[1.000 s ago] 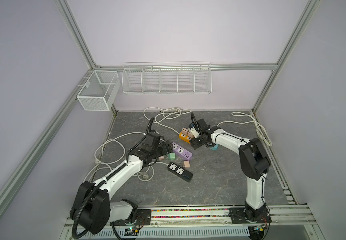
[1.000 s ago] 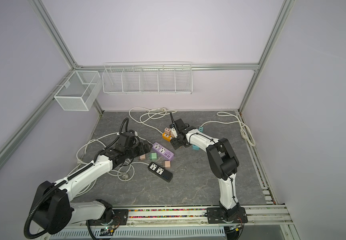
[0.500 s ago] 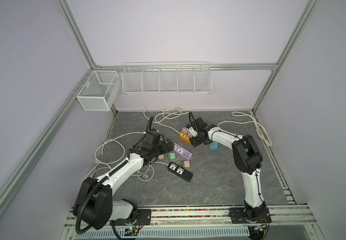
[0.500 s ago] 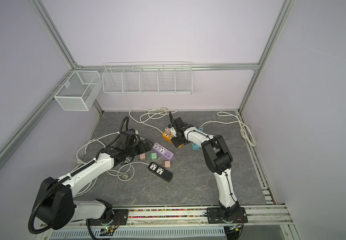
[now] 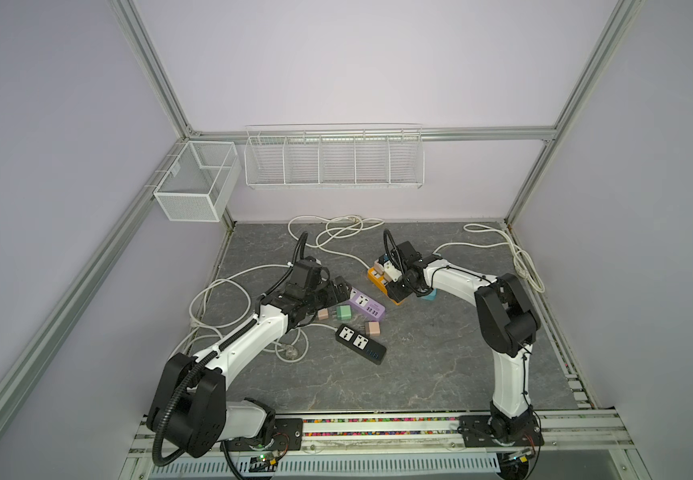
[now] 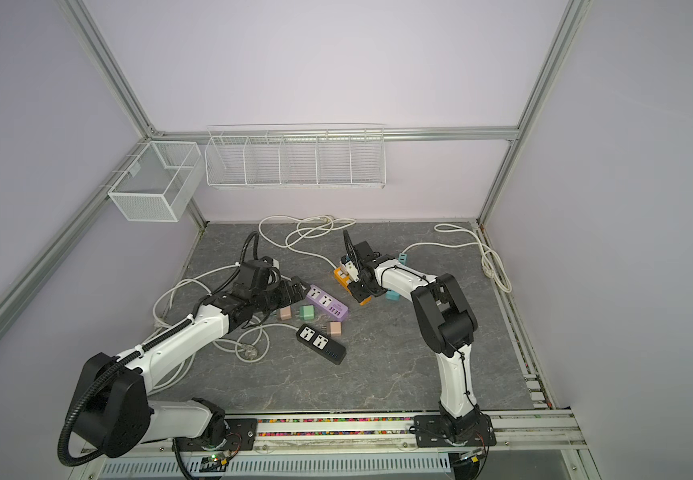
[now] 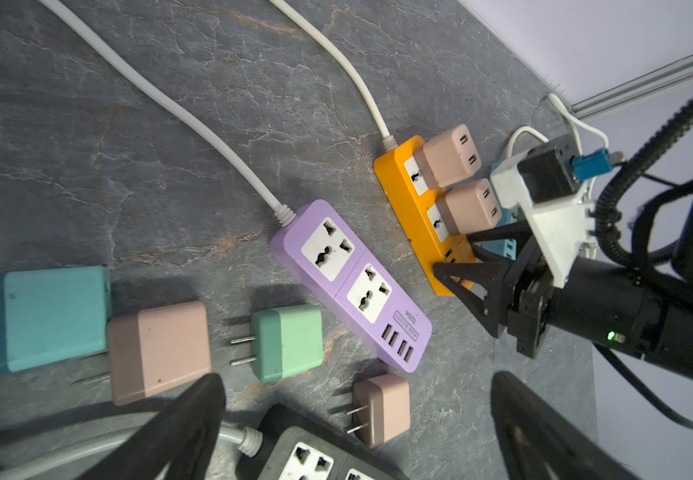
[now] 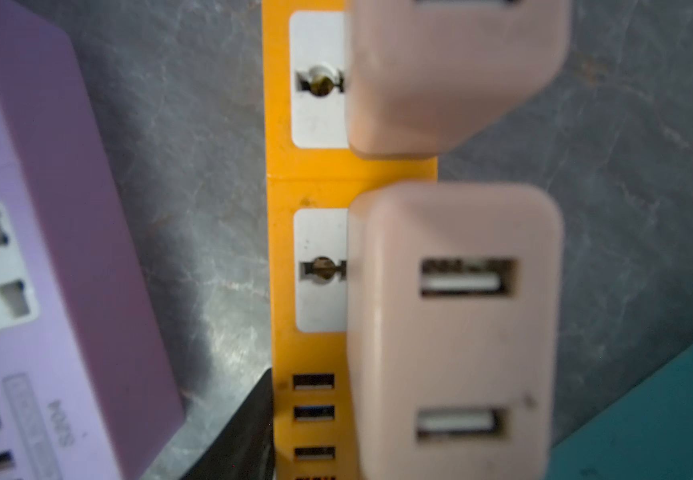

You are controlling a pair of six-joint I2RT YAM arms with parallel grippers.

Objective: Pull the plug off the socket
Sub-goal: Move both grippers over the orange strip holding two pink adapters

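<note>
I should next use my right gripper to pull the orange strip's USB end back onto the bare tabletop nearer my base and let go, as the purple strip (image 7: 349, 282) crowds the orange one.
An orange socket strip (image 5: 381, 279) (image 7: 407, 199) lies at the middle back of the table with two pink plugs (image 7: 448, 156) (image 7: 469, 205) seated in its sockets. In the right wrist view the nearer plug (image 8: 453, 311) fills the frame above the strip (image 8: 311, 183). My right gripper (image 5: 399, 291) (image 7: 452, 254) straddles the strip's USB end. One black finger (image 8: 249, 436) presses the strip's side; the other is hidden behind the plug. My left gripper (image 5: 338, 291) (image 7: 357, 378) stands open and holds nothing, above loose plugs by the purple strip (image 7: 349, 282).
A black strip (image 5: 360, 344) lies in front of the purple one. Loose green (image 7: 286, 343), pink (image 7: 157, 351) (image 7: 382, 409) and teal (image 7: 37, 316) plugs lie around them. A teal socket strip (image 5: 431, 295) sits beside the right gripper. White cables (image 5: 336, 232) loop at the back and left. Wire baskets (image 5: 332, 160) hang on the wall.
My right gripper has moved in over the orange strip's end and its jaws have narrowed onto it. The left gripper opened a little wider and stayed by the purple strip.
</note>
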